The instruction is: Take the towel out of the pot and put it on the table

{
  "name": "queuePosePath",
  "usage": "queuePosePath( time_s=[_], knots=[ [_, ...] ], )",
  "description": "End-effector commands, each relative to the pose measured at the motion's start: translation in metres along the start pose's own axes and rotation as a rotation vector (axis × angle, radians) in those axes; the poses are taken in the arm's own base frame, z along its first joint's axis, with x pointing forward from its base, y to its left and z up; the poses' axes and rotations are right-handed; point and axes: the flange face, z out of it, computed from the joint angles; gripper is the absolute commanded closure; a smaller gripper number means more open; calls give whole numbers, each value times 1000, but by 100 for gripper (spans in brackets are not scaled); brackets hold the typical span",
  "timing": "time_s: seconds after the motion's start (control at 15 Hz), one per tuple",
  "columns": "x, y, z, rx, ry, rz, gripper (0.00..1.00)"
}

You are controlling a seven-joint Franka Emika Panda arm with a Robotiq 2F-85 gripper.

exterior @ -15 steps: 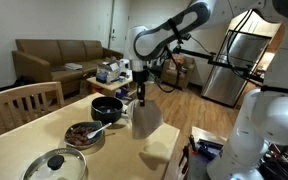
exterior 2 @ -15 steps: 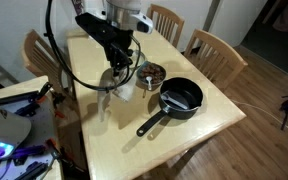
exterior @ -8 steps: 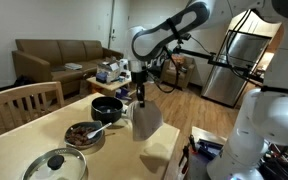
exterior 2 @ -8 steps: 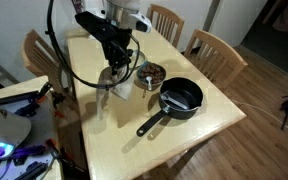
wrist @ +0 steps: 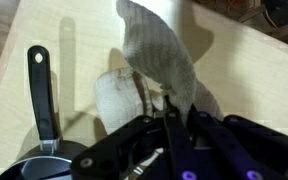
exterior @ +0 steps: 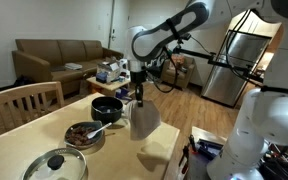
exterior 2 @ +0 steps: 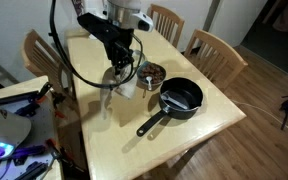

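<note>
My gripper is to go down next and move back over the clear near tabletop to let go of the towel [wrist: 159, 60], since that wood is empty and away from the pot.
A grey-white towel hangs from my gripper above the table in both exterior views [exterior: 145, 119] [exterior 2: 110, 80]. In the wrist view the towel [wrist: 159, 60] dangles from the gripper [wrist: 174, 108], whose jaws are shut on its top edge. The gripper [exterior: 139, 97] [exterior 2: 120, 58] holds it over the wooden table [exterior: 44, 140] [exterior 2: 184, 140], its lower end near the surface. The black pot [exterior: 107, 108] [exterior 2: 181, 97] with a long handle stands apart from the towel; its handle and rim show in the wrist view [wrist: 42, 95].
A metal bowl with dark contents [exterior: 84, 135] [exterior 2: 149, 74] sits beside the pot. A glass lid [exterior: 56, 165] lies near the table's front. Wooden chairs [exterior: 19, 105] [exterior 2: 216, 50] stand round the table. A sofa [exterior: 59, 55] stands behind.
</note>
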Motion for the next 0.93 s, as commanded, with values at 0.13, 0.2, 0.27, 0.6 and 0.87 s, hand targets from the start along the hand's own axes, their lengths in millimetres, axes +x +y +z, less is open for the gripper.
queuePosePath(
  time_s=[0.13,0.2,0.27,0.6,0.87],
  knots=[
    [18,-4,45,52,177,-141,97],
    [20,-7,55,87,187,-158,97],
    [20,-11,65,119,182,-177,97],
    [16,-22,101,186,108,-201,97],
    [9,-38,117,172,67,-229,97]
  ],
)
